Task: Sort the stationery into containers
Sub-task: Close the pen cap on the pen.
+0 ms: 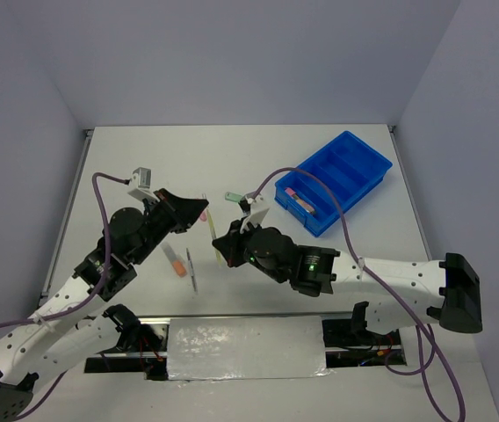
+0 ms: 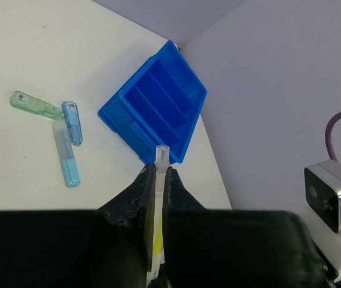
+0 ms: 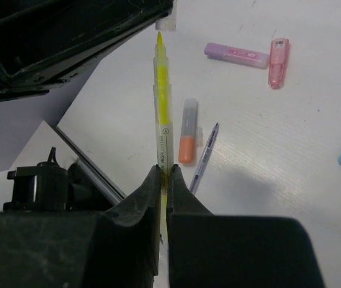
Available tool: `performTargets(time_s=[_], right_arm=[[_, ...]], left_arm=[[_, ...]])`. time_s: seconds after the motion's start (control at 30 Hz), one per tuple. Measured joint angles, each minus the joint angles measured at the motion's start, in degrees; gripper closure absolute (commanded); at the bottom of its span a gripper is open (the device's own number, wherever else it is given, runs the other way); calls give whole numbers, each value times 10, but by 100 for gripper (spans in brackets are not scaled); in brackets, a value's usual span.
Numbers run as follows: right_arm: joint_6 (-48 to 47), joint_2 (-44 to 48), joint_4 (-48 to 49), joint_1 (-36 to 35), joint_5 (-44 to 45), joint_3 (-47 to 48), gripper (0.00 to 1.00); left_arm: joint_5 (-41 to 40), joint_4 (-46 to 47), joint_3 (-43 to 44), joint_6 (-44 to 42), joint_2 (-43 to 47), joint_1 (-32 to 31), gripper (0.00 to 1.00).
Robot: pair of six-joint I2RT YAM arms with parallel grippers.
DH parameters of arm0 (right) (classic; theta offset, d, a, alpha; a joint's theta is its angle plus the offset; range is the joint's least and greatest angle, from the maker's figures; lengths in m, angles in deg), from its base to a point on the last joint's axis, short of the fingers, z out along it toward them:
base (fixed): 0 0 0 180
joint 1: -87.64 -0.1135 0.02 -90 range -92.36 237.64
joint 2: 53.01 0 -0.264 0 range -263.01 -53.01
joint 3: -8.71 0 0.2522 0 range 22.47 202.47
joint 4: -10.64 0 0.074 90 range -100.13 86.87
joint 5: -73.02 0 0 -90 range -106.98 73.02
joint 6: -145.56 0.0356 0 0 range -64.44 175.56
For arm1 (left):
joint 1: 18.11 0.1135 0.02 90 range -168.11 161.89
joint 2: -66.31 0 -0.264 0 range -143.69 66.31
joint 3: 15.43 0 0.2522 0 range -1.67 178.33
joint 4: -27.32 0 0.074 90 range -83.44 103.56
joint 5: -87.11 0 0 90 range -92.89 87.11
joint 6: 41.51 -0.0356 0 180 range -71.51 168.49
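The clear cap lies just beyond, so the robot's right gripper needs to move outward toward the left gripper, slide the bare tip into the clear cap (image 1: 204, 197) (image 3: 168, 23) and let go of the highlighter.
My right gripper (image 3: 163, 171) is shut on a yellow highlighter (image 3: 162, 102), held off the table with its bare tip pointing at my left gripper (image 1: 202, 209). My left gripper (image 2: 159, 170) is shut on a clear, yellow-tinted cap (image 2: 161, 157), just past that tip. The two grippers face each other mid-table, the right gripper (image 1: 222, 243) lower. The blue tray (image 1: 346, 171) stands at the back right with a pink marker (image 1: 300, 199) in a near compartment. An orange marker (image 3: 188, 139) and a grey pen (image 3: 205, 157) lie on the table below the highlighter.
A lilac marker (image 3: 236, 55) and a pink one (image 3: 278, 54) lie side by side. A green highlighter (image 2: 35, 105) and two light blue ones (image 2: 71, 123) lie left of the tray (image 2: 158, 108). The purple cables loop over both arms.
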Motion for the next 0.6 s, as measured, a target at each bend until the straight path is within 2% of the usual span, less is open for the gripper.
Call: performTargets(time_s=[0.6], right_arm=[[1, -13, -18, -3, 18, 19, 100]], left_arm=[[-6, -2, 0, -14, 3, 0, 100]])
